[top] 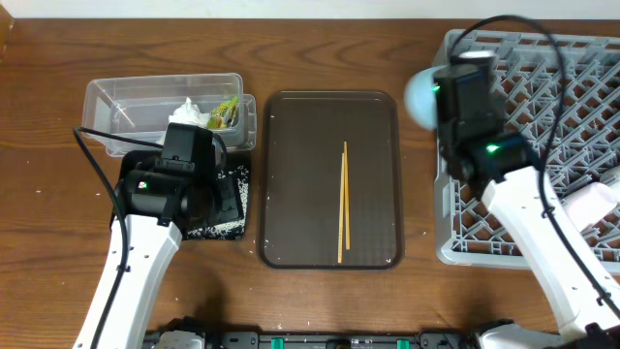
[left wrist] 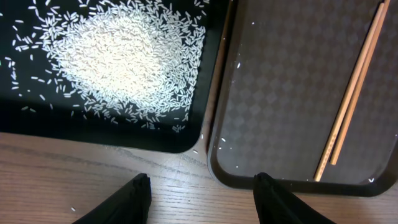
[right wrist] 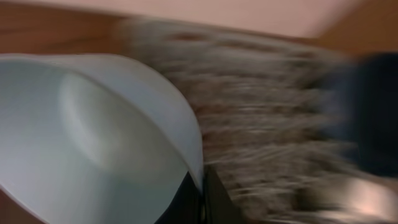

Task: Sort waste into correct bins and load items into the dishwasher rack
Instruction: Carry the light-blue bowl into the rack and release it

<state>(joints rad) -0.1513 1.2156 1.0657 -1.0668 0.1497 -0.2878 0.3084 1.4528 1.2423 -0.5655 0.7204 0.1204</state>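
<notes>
The rack's bare lattice (top: 533, 110) lies below my right gripper, to its right in the overhead view. My right gripper will swing down into it next, turning, and let go of the bowl (top: 418, 95).
My right gripper (right wrist: 202, 186) is shut on the rim of the white bowl with a pale blue inside (right wrist: 93, 137). In the overhead view the bowl (top: 418, 95) hangs at the left edge of the grey dishwasher rack (top: 572, 116). A pinkish cup (top: 591, 204) lies in the rack. Thin chopsticks (top: 342, 199) lie on the brown serving tray (top: 329, 116). My left gripper (left wrist: 202, 186) is open and empty over bare wood, by the near corners of the black tray (left wrist: 155, 140) and the brown tray (left wrist: 280, 93). A rice pile (left wrist: 121, 56) covers the black tray. The clear tub (top: 126, 102) holds the tissue (top: 189, 111) and wrapper (top: 228, 111).
The right wrist view is motion-blurred. It shows the rack's lattice (right wrist: 267, 124) and a dark blue shape (right wrist: 373, 112) to the right. Stray rice grains lie on the wooden table (top: 39, 223) and on the brown tray. My left arm (top: 179, 179) covers most of the black tray from above.
</notes>
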